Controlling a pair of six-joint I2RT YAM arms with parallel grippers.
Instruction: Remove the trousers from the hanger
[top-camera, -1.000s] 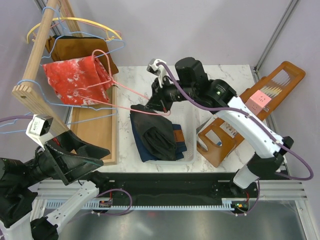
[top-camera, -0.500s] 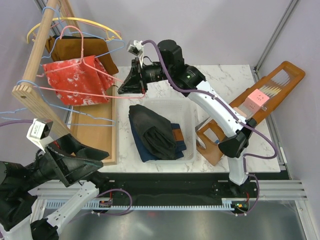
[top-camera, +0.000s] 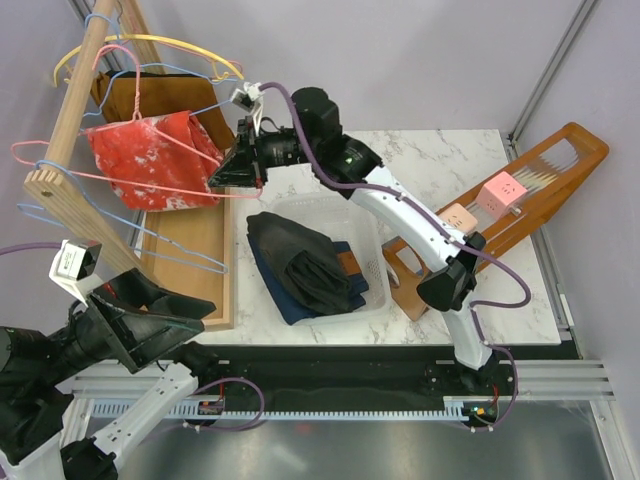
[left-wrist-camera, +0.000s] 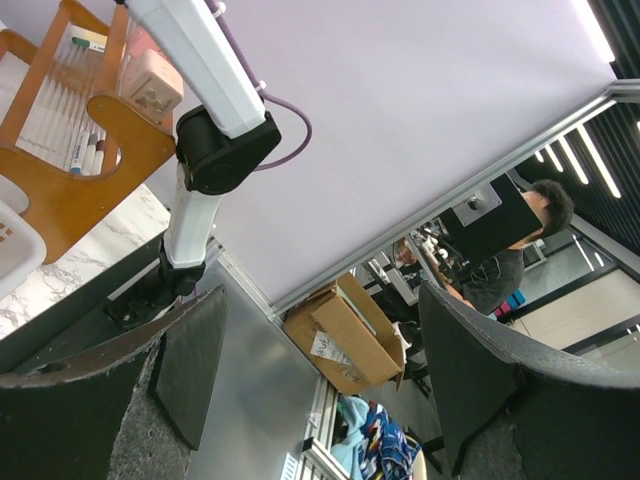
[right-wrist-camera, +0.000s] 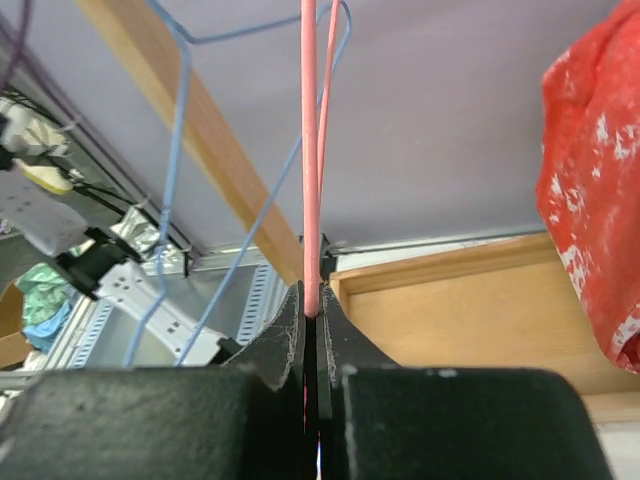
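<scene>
The robot will move its right gripper back and to the left in the top view next, to release the pink hanger (top-camera: 20, 148) on the wooden rack rod (top-camera: 68, 125), because the hanger is bare.
Two folded trousers lie in the white basket (top-camera: 377, 243): a black pair (top-camera: 300, 262) on top of a dark blue denim pair with a brown waist patch (top-camera: 347, 266). My right gripper (top-camera: 226, 176) reaches left to the clothes rack and is shut on the thin pink hanger (top-camera: 20, 148). The wrist view shows the pink hanger wire (right-wrist-camera: 310, 150) pinched between the closed jaws of the right gripper (right-wrist-camera: 314, 305). My left gripper (top-camera: 205, 315) stays open and empty at the near left, away from the basket. In its own view the left gripper (left-wrist-camera: 320, 375) faces the room beyond the table.
A wooden rack rod (top-camera: 75, 110) carries blue and yellow hangers, a red mottled cloth (top-camera: 150, 160) and a brown garment (top-camera: 160, 98). Its wooden base (top-camera: 190, 255) lies left of the basket. A wooden holder (top-camera: 560, 170) with pink cubes stands at the right.
My right arm has swung left and up from over the basket to the rack, carrying the pink hanger with it. The trousers stay in the basket. The left arm has not moved.
</scene>
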